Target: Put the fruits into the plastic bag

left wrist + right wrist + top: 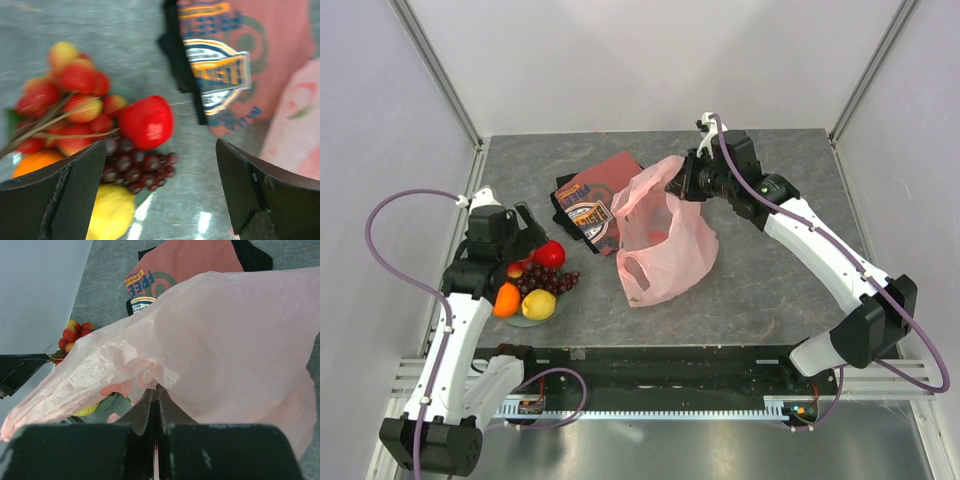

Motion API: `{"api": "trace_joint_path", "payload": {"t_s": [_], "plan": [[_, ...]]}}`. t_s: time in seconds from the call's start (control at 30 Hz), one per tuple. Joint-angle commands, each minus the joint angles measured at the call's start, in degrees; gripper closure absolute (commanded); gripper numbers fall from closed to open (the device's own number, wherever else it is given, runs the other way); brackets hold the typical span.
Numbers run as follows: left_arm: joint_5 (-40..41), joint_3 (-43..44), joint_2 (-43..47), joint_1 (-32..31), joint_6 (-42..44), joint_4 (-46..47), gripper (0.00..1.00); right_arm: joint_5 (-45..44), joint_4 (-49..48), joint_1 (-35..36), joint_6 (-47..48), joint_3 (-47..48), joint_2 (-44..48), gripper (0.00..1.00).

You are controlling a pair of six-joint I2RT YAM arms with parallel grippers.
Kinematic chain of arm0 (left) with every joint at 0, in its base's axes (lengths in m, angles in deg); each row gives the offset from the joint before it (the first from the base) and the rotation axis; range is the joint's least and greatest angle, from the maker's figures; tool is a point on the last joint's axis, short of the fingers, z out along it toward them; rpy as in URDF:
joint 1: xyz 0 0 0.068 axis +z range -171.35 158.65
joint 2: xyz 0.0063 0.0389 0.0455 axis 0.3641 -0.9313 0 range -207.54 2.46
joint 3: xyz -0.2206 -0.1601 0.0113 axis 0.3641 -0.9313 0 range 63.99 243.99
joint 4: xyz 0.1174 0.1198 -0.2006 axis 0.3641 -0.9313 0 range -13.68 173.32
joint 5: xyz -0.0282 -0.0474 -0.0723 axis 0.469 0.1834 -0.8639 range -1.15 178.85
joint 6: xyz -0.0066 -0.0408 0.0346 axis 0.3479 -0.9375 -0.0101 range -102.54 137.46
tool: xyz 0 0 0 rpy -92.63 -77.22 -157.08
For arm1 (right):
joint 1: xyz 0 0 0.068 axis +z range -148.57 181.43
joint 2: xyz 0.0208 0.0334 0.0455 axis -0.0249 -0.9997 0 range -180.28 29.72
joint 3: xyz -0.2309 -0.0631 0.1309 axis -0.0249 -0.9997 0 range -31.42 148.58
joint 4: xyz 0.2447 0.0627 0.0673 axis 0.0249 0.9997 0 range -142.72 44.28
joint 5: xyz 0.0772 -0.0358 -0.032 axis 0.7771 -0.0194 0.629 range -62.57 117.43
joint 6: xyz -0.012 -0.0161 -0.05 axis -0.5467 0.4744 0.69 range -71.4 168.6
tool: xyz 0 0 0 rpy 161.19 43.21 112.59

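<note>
The top of the fruit shows uncovered beside the grapes, so my left gripper will next move down open onto the red apple point(550, 254) point(146, 122) below it and close around both sides.
The fruits lie on a pale green plate point(525, 319) at the left: red apple point(550, 254), orange point(506, 300), yellow lemon point(539, 304), dark grapes point(546, 280) and small red-yellow fruits point(516, 269). In the left wrist view the apple point(146, 122), grapes point(139, 167), lemon point(111, 212), orange point(35, 162) and small red-yellow fruits point(70, 105) show below my open, empty left gripper point(160, 192), which hovers over them. My right gripper point(156, 392) is shut on the upper edge of the pink plastic bag point(215, 340) and lifts it; the bag point(660, 235) drapes to the table.
A folded red printed cloth point(595, 200) lies behind the bag, also in the left wrist view point(235, 60). Grey walls and metal posts stand round the table point(770, 270).
</note>
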Motion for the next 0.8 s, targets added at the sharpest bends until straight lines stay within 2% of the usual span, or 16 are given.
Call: {"api": "trace_joint_path", "payload": {"t_s": [0.0,0.1,0.2,0.37,0.6,0.77], "plan": [[8.13,4.6,1.67,2.35,-1.28,-7.35,0.01,2.76,-1.22,0.13,1.12,2.74,-0.07,1.0],[1.55,3.2,1.05,4.81,-2.85,-7.19,0.02,2.5,-1.22,0.13,1.65,2.04,0.64,1.0],[-4.61,1.79,-0.78,4.9,-3.13,-3.69,0.1,1.97,-1.21,0.13,2.35,1.68,0.9,1.0],[-12.52,2.66,-7.55,4.46,2.74,2.29,0.19,2.93,-0.95,0.13,3.14,2.38,0.2,1.0],[-9.54,6.97,-18.97,-0.19,7.77,1.87,0.2,3.2,-0.51,0.13,3.32,2.74,0.02,1.0],[-1.64,10.57,-24.77,-3.71,12.68,1.16,0.18,2.06,0.1,0.05,3.67,2.56,0.73,1.0]]}}
